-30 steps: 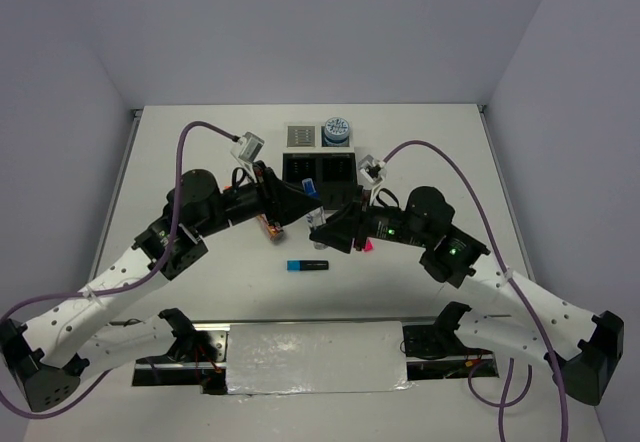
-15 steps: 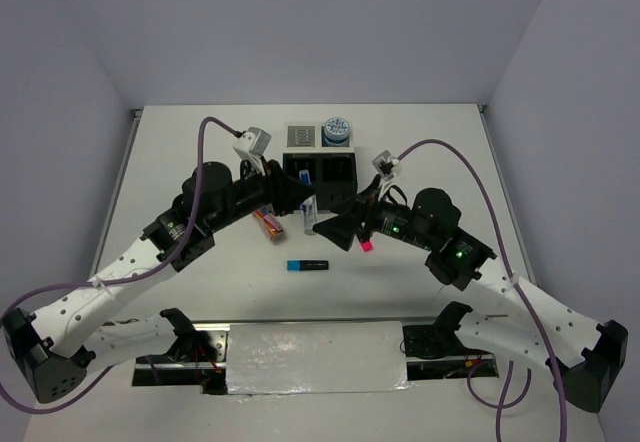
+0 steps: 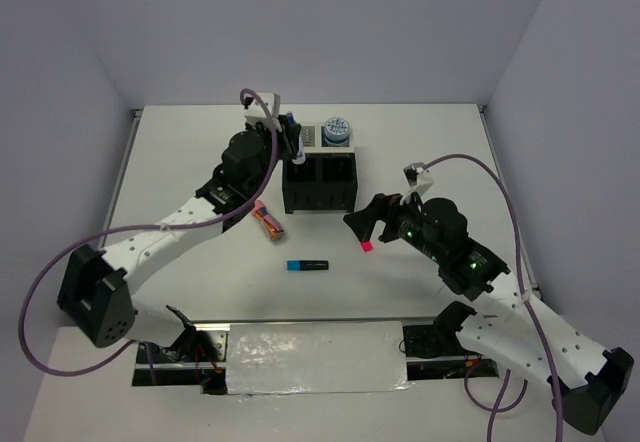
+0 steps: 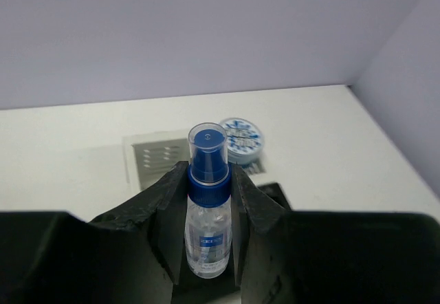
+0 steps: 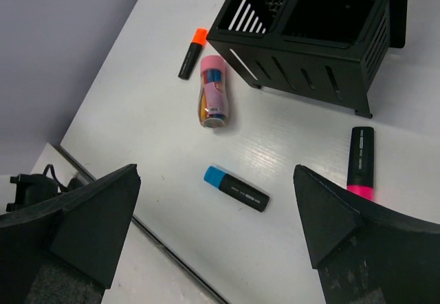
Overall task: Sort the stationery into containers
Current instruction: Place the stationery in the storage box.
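I will next move my left gripper outward and lower the bottle into the light grey tray (image 4: 162, 157) beside the blue-white jar, because that tray is still empty.
My left gripper (image 4: 208, 175) is shut on a small clear spray bottle (image 4: 207, 239) with a blue cap. It holds the bottle upright at the back of the table (image 3: 291, 125), above a light grey tray (image 4: 152, 158). A blue-white patterned jar (image 4: 240, 139) sits in the neighbouring grey tray (image 3: 337, 130). My right gripper (image 5: 216, 172) hangs open above the table (image 3: 366, 220), with nothing between its fingers. Below it lie a blue-capped highlighter (image 5: 236, 188) and a pink-capped one (image 5: 360, 161). An orange-capped highlighter (image 5: 189, 53) and a small pink-lidded tub of coloured sticks lie left of the black two-compartment box (image 5: 302, 42).
The black box (image 3: 320, 184) stands mid-table, in front of the grey trays. Cables loop over both arms. The table's near edge runs close in front of the blue highlighter (image 3: 307, 265).
My left gripper has carried the bottle from mid-table back toward the grey trays. My right gripper has opened and drawn away to the right.
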Controlling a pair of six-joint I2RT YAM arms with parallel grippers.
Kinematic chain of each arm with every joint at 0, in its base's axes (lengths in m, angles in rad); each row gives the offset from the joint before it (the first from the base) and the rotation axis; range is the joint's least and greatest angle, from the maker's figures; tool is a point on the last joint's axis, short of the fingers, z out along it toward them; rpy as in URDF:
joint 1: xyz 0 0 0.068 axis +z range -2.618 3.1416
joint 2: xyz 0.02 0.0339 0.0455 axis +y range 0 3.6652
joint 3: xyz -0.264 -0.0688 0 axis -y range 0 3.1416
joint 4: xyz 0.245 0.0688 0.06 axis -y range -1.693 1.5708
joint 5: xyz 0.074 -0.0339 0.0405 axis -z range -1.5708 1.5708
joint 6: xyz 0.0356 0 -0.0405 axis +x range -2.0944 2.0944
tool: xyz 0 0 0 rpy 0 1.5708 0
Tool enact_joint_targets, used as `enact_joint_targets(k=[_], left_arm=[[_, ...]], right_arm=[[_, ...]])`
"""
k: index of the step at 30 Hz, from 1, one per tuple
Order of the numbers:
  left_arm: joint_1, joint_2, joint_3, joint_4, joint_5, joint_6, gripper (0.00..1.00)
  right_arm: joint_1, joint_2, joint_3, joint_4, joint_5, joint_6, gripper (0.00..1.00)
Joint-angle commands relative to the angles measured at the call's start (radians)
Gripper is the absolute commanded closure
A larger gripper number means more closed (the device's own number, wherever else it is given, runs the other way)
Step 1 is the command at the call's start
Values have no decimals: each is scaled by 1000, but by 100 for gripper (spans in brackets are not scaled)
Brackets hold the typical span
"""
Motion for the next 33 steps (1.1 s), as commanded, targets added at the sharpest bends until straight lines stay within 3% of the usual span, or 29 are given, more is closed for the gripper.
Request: enact_joint_targets(k=[1,9,18,33], left_arm=[[49,102,96,255,-30,125,100],[193,313,177,351,147,58,100],[206,468,263,400,260,2,100],[206,549,191,417,248,-27,95]], right_arm=[[0,-50,-21,-19,-12,-37,0],[-3,-50,27,-60,-26,-105,0],[-4,16,56,-31,-124,-134,0],[-7,52,25,9,-139,-139,0]])
